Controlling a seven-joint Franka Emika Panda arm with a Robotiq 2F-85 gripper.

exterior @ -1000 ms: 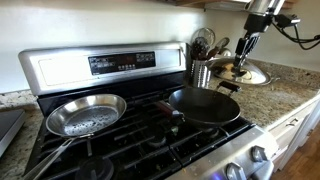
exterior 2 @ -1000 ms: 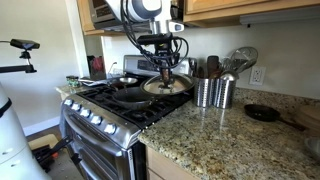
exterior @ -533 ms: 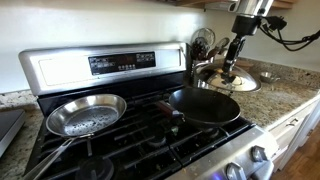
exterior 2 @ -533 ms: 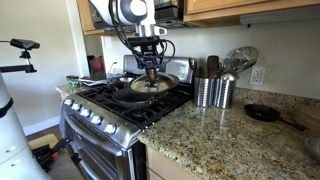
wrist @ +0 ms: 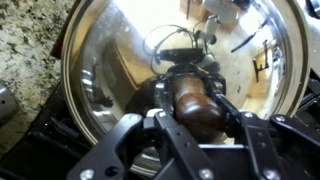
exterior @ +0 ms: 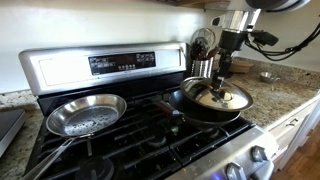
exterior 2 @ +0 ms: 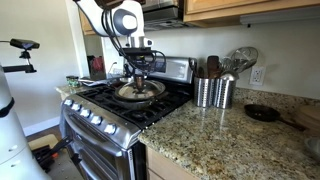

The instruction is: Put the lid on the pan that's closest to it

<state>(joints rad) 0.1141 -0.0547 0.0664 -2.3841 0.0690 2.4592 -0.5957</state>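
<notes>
The lid is hanging shifted toward the counter, so my gripper needs to move it a little toward the steel pan while lowering it onto the black pan's rim [exterior: 182, 109] next, and then let go of the knob.
The shiny steel lid [exterior: 220, 97] hangs low over the black pan [exterior: 178, 104] on the right front burner, shifted a little toward the counter. My gripper [exterior: 215, 84] comes down from above and is shut on the lid's centre knob. In an exterior view the lid [exterior 2: 137, 91] covers most of the pan below it. In the wrist view the brown knob [wrist: 196, 108] sits between my gripper's [wrist: 195, 100] dark fingers [wrist: 163, 97], and the lid [wrist: 110, 70] fills the picture. I cannot tell whether the lid touches the pan.
A shiny steel pan [exterior: 85, 115] lies on the left back burner. Metal utensil holders [exterior 2: 212, 91] stand on the granite counter beside the stove, close to the arm. A small dark dish [exterior 2: 262, 113] sits farther along the counter. The stove's back panel [exterior: 110, 62] rises behind.
The gripper has carried the lid from above the counter, past the utensil holder, sideways and down to just over the black pan.
</notes>
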